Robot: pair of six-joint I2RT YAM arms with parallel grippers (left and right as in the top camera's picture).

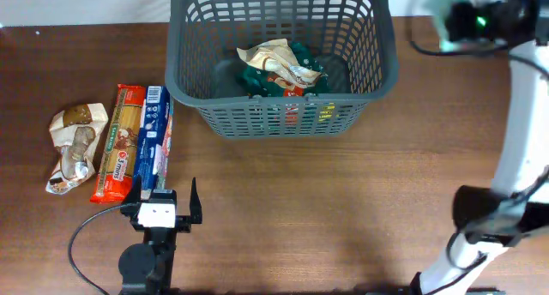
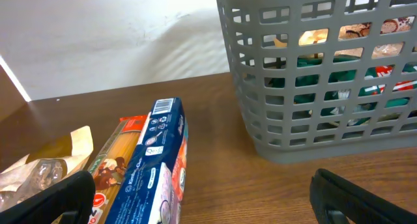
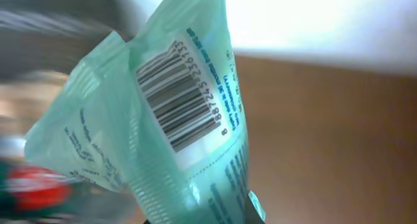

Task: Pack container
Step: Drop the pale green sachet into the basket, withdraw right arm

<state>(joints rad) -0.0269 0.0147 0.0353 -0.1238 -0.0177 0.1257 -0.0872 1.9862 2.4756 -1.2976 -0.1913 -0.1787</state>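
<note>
I am going to swing my right gripper to the left in the overhead view and then lower it into the container over the tan packet (image 1: 281, 62) (image 3: 34, 94), because the pale green packet is still outside.
The dark grey slotted container (image 1: 283, 119) stands at the back middle of the table, with green and tan food packets (image 1: 279, 68) inside. It also shows in the left wrist view (image 2: 293, 120). My right gripper (image 1: 463, 21) is high up to the right of the container, blurred. It is shut on a pale green packet with a barcode (image 3: 176, 120), gripped at the packet's lower end (image 3: 195, 217). My left gripper (image 1: 165, 196) is open and empty near the front left, its fingers (image 2: 208, 208) spread wide just in front of a blue packet (image 2: 153, 165).
Three packets lie side by side at the left: a brown and white bag (image 1: 75, 145), a red spaghetti packet (image 1: 118, 145) and the blue packet (image 1: 154, 141). A black cable (image 1: 81, 243) loops beside the left arm. The right arm's base (image 1: 489, 218) is at the front right.
</note>
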